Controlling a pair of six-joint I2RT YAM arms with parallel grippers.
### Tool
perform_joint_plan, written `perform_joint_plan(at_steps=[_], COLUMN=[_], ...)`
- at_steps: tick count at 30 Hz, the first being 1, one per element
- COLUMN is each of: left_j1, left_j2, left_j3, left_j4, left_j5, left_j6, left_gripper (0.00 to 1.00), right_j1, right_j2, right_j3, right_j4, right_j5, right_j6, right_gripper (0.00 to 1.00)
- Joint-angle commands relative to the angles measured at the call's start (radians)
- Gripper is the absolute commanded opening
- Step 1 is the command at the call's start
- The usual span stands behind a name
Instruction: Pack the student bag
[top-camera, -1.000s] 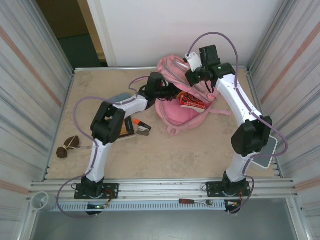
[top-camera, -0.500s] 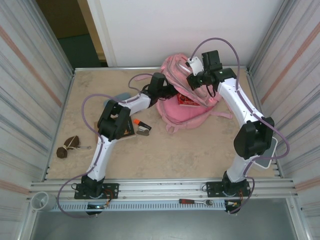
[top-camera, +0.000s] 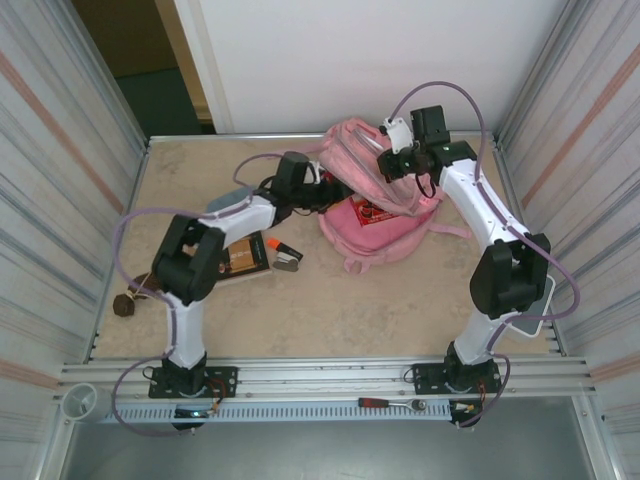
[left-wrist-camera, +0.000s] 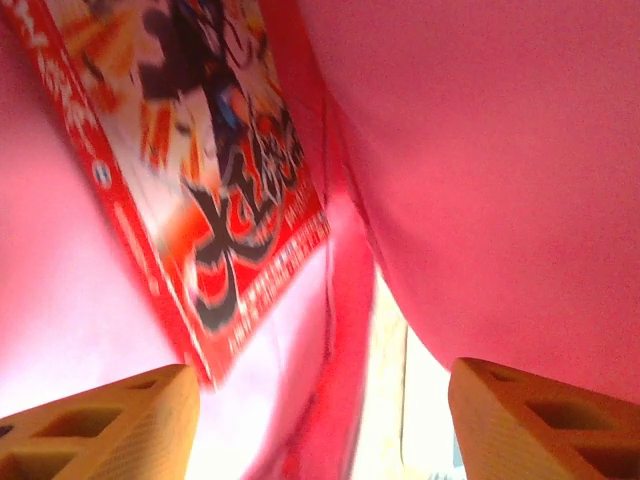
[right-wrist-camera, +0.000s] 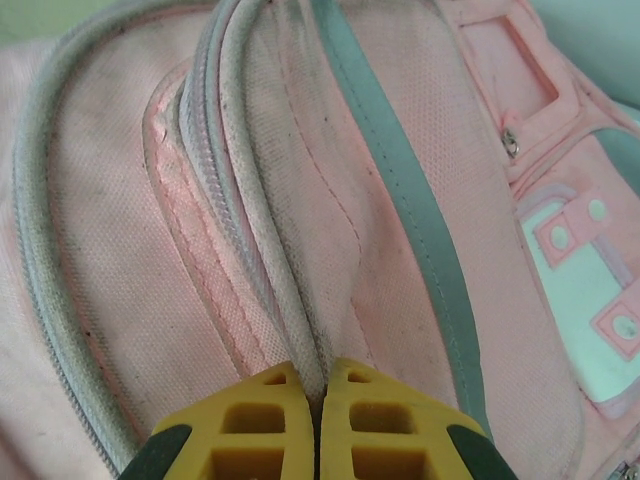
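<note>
My right gripper holds the fold and next needs to go back down over the red book (left-wrist-camera: 200, 170) and release the fold.
The pink student bag (top-camera: 392, 232) lies at the back middle of the table with its mouth toward the left. My right gripper (top-camera: 393, 162) holds its top flap up, and in the right wrist view its yellow fingers (right-wrist-camera: 263, 420) are shut on a fold of the bag (right-wrist-camera: 420, 150) by the zip edge. My left gripper (top-camera: 334, 190) is at the bag's mouth. In the left wrist view it (left-wrist-camera: 320, 430) is open, with nothing between its fingers. A red comic-covered book (left-wrist-camera: 200, 170) lies free inside the pink lining (left-wrist-camera: 480, 150), and it also shows from above (top-camera: 368, 211).
A brown notebook (top-camera: 245, 258) and an orange-capped marker (top-camera: 284, 254) lie left of the bag under the left arm. Sunglasses (top-camera: 135, 292) sit near the left wall. A pale tablet (top-camera: 537, 300) lies by the right wall. A red-handled wrench (top-camera: 393, 404) rests on the front rail.
My left gripper has opened and let go of the red book, which stays inside the bag. The left elbow swung left. The right gripper kept its grip on the flap.
</note>
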Motion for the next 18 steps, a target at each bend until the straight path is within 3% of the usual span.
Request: perform_joint_plan(at_steps=[1, 4, 9, 14, 18], left_j1=[0.035, 0.077, 0.208, 0.380, 0.512], left_j2=[-0.189, -0.335, -0.581, -0.703, -0.679], left_j3=[-0.123, -0.251, -0.421, -0.480, -0.537], left_j4=[-0.074, -0.170, -0.324, -0.466, -0.484], left_j5=[0.026, 0.003, -0.114, -0.259, -0.312], left_j6=[0.124, 0.180, 0.265, 0.342, 0.313], left_gripper=[0.69, 0.71, 0.79, 0.83, 0.83], right_j1=[-0.012, -0.012, -0.013, 0.002, 0.074], right_j2=[-0.035, -0.053, -0.075, -0.106, -0.171], right_j3=[-0.050, -0.149, -0.313, -0.358, -0.400], right_j4=[0.055, 0.067, 0.077, 0.073, 0.146], right_j5=[-0.024, -0.010, -0.004, -0.039, -0.027], right_j6=[0.053, 0.095, 0.198, 0.283, 0.317], right_gripper=[0.00, 0.01, 0.13, 0.48, 0.70])
